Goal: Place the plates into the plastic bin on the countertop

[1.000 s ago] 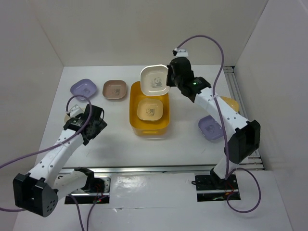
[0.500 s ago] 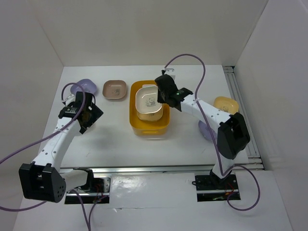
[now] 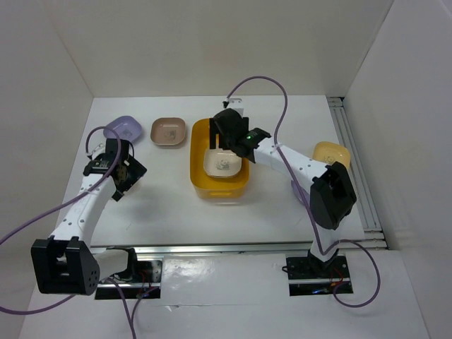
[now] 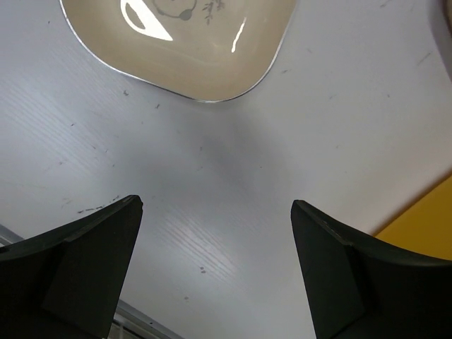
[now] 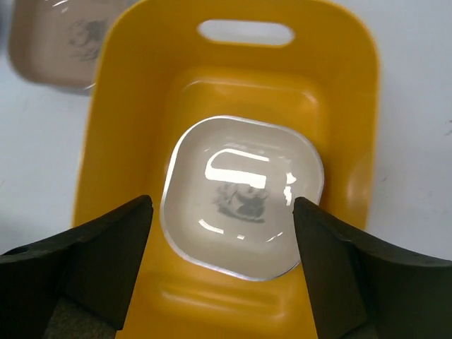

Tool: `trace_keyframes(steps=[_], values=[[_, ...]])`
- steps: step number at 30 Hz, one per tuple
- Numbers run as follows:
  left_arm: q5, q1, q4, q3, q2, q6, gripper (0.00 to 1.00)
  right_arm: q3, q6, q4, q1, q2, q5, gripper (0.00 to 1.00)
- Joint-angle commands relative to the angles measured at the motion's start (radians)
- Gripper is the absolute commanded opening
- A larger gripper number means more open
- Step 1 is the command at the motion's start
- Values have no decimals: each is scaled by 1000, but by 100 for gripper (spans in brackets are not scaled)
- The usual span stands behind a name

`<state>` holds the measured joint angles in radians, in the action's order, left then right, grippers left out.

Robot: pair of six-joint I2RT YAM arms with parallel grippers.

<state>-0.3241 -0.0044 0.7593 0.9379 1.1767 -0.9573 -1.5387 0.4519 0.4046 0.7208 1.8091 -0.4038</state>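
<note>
Next, my left gripper will lower and shift toward the rounded corner of the cream plate on the countertop until its open fingers straddle the plate's rim, since the corner lies ahead of them.
The orange-yellow plastic bin (image 3: 199, 185) (image 5: 134, 106) stands mid-countertop. A cream plate (image 3: 222, 164) (image 5: 244, 194) lies flat inside it. My right gripper (image 3: 226, 140) (image 5: 220, 205) hovers open just above that plate, touching nothing. My left gripper (image 3: 117, 169) (image 4: 216, 205) is open over bare white countertop (image 4: 233, 155), with another cream plate (image 4: 191, 49) just ahead of its fingers. A lavender plate (image 3: 121, 128) and a brown-pink plate (image 3: 168, 131) (image 5: 60, 42) sit at the far left. A yellow plate (image 3: 330, 152) lies at the right.
White walls enclose the countertop (image 3: 162, 205) on three sides. A metal rail (image 3: 353, 162) runs along the right edge. The bin's handle slot (image 5: 245, 32) is on its far rim. A corner of the bin (image 4: 424, 215) shows right of the left gripper.
The right gripper came down over the bin with the cream plate, opened and left it inside. The left arm swung toward the far left.
</note>
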Motion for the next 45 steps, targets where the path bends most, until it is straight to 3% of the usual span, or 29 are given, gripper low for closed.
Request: trace_keyframes(steps=[1,2,4,12,21,33,37,38,40,41,42,45], values=[[8,35,-41,-33,-11,-18,100,-31,-54,-71,86,-99,-1,88],[26,53,-55,-53,-11,-29,100,-17,-77,-72,101,-134,9,96],[45,73,-89,-62,4,-29,100,2,-110,-81,141,-168,28,100],[177,182,-225,-1,152,21,100,196,-137,-128,189,-323,74,100],[227,205,-245,146,365,40,100,327,-127,-190,207,-355,94,100],[260,205,-339,59,550,-21,91,345,-108,-202,226,-314,83,100],[229,181,-360,26,574,-31,68,370,-108,-202,235,-364,60,100],[211,181,-360,10,555,-31,47,370,-108,-202,235,-364,50,100],[195,172,-347,-4,496,-43,24,370,-108,-202,235,-389,34,100],[180,172,-336,-14,468,-43,5,380,-99,-202,235,-389,34,100],[169,161,-315,-14,434,-53,0,381,-99,-193,235,-399,22,100],[116,115,-278,-14,309,-40,0,400,-75,-182,235,-447,-21,100]])
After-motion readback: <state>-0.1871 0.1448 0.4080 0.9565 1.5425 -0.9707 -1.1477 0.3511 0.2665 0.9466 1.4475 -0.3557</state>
